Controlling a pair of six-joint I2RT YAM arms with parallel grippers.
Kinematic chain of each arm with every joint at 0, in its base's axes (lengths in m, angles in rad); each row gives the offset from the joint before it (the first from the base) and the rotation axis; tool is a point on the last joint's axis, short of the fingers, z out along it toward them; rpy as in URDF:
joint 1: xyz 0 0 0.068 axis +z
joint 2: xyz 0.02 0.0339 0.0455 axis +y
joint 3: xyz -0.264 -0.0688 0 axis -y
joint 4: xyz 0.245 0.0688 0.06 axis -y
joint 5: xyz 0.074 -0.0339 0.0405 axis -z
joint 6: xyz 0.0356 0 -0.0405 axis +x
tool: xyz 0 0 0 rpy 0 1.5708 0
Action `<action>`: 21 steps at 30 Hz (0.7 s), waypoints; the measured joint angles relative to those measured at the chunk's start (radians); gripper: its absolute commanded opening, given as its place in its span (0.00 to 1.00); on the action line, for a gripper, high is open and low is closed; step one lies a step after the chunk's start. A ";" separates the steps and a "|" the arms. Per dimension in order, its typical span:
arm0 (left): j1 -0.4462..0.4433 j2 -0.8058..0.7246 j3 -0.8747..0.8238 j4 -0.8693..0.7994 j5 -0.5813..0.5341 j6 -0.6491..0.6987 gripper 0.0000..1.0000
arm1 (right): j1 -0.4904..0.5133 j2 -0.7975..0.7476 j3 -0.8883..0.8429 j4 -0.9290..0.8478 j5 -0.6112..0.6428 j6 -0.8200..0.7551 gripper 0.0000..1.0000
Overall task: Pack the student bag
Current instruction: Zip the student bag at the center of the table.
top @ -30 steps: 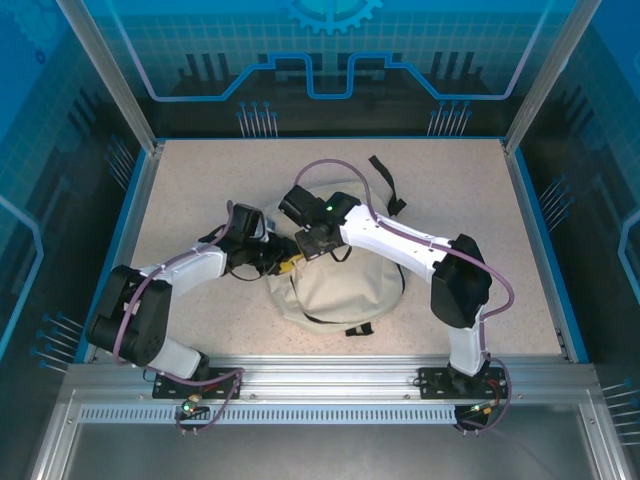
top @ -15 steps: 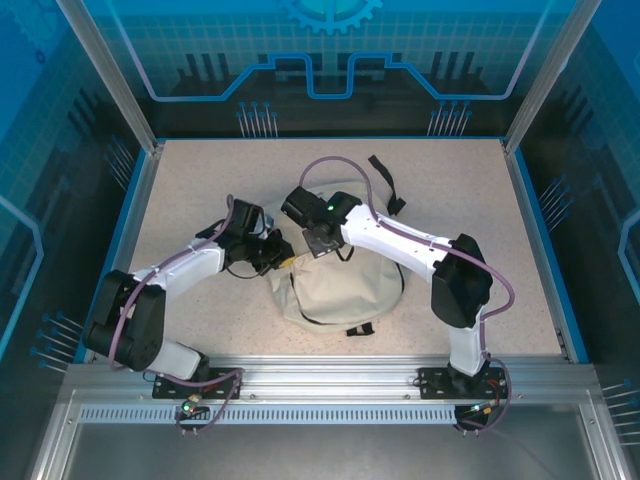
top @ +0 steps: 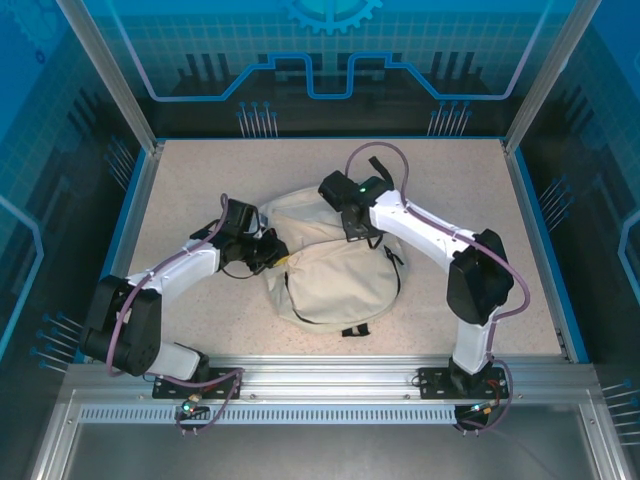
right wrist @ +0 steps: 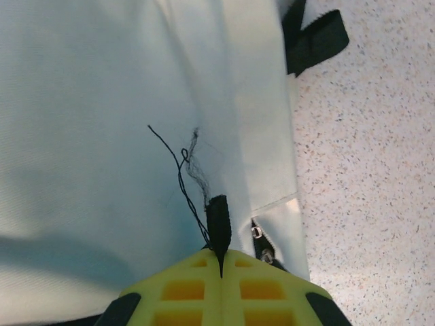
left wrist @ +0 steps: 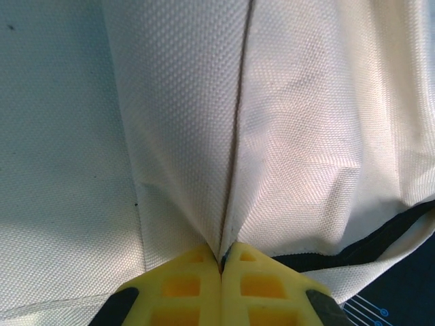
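The cloth is creased. My right gripper will therefore move outward and down next and let go of the tab.
The student bag [top: 335, 280], cream fabric with black trim, lies flattened in the middle of the table between the two arms. My left gripper [top: 272, 253] is at the bag's left edge. In the left wrist view its yellow fingers [left wrist: 190, 285] are shut on a pinched fold of the bag's cloth [left wrist: 306, 136]. My right gripper [top: 352, 230] is at the bag's upper right. In the right wrist view that gripper [right wrist: 219, 261] is shut on a short black tab [right wrist: 218, 227] sewn to the bag [right wrist: 102, 136], beside a metal zipper pull [right wrist: 262, 244].
A speckled beige table [top: 200, 180] with blue side rims [top: 540, 230] carries everything. A black strap end [right wrist: 312, 37] lies past the bag's corner on the tabletop [right wrist: 367, 170]. A black buckle [top: 357, 329] pokes out at the bag's near edge.
My right gripper has moved right and back with the tab, drawing the bag's top out wider. My left gripper has closed on the cloth and shifted slightly left.
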 measured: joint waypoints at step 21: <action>0.022 0.000 0.000 -0.031 -0.035 0.008 0.00 | -0.132 -0.142 -0.138 0.205 -0.404 -0.152 0.00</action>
